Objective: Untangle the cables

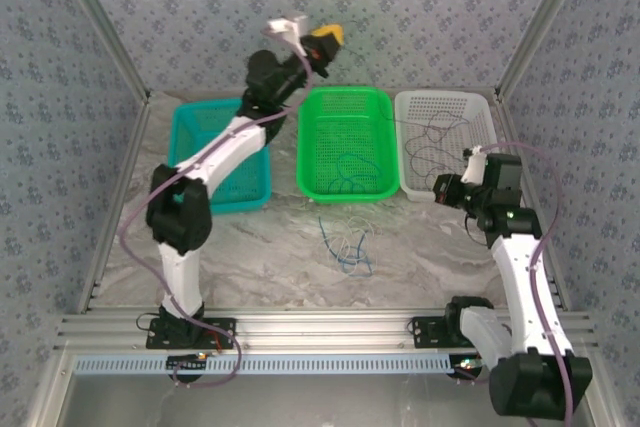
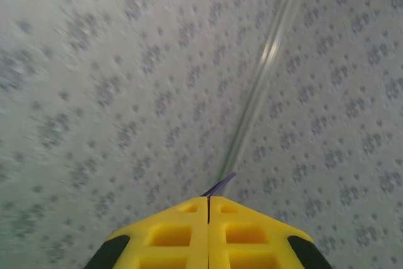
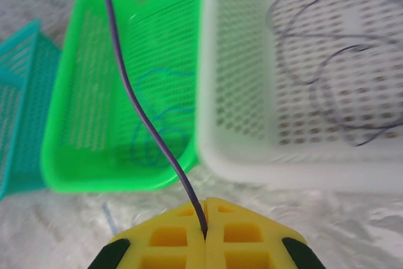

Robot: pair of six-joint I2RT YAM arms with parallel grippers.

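The purple cable end should go over to the white basket [image 1: 445,137] next, as my left gripper comes down from high above to release it there, because dark cables already loop inside the basket.
A thin purple cable [image 3: 135,101] is pinched in my shut right gripper [image 3: 205,203] and runs up and left over the green basket [image 3: 75,155]. My right gripper [image 1: 441,190] hovers low by the white basket's near left corner. High above the back of the table, my left gripper [image 1: 333,36] is shut on a short purple cable end [image 2: 221,184] that pokes out past its closed tips [image 2: 208,198]. A blue cable [image 1: 350,172] lies coiled in the green basket. Dark cables [image 1: 440,142] loop in the white basket. A small tangle of blue and pale cables [image 1: 346,243] rests on the marble table.
Three baskets stand side by side at the back: teal [image 1: 190,117], green [image 1: 345,95] and white [image 1: 445,97]. Patterned walls and metal frame posts [image 1: 530,27] close in the table. The left wrist camera faces the wall and a post [image 2: 264,67].
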